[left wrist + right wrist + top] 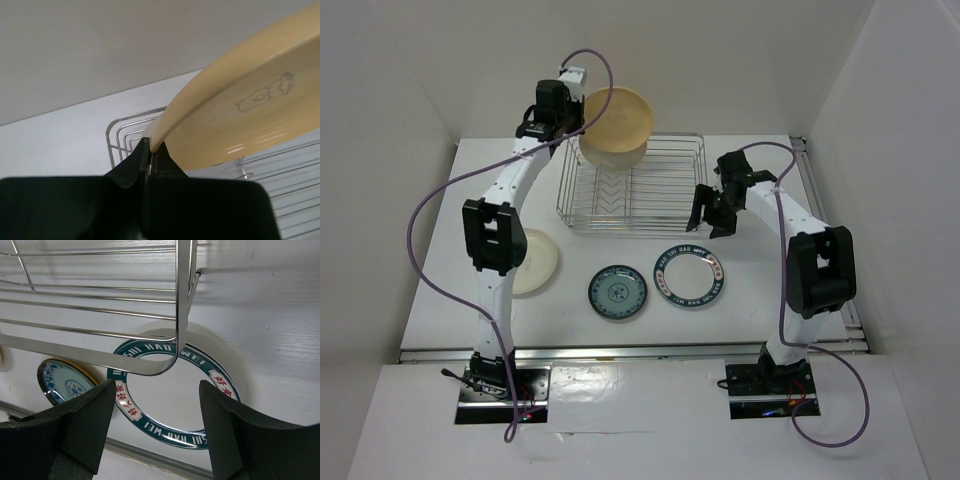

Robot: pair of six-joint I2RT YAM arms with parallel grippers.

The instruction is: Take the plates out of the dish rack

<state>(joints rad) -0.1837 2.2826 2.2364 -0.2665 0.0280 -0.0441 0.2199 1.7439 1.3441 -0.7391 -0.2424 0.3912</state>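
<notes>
My left gripper carries the tan plate to the left in the top view, back and down onto the cream plate (532,262) next, which lies flat and empty.
My left gripper (572,118) is shut on the rim of a large tan plate (617,125), which hangs tilted above the far left corner of the silver wire dish rack (630,185). The left wrist view shows the plate's edge (240,115) pinched between the black fingertips (151,147), with the rack (120,132) below. My right gripper (712,215) hovers open at the rack's near right corner, holding nothing. Under its spread jaws (157,395) lies the dark-blue-rimmed plate (165,430) beneath the rack's corner wire (100,355).
Three plates lie flat on the table in front of the rack: a cream one (535,262) by the left arm, a small blue-patterned one (617,292) and the dark-blue-rimmed one (689,276). White walls enclose the table on three sides.
</notes>
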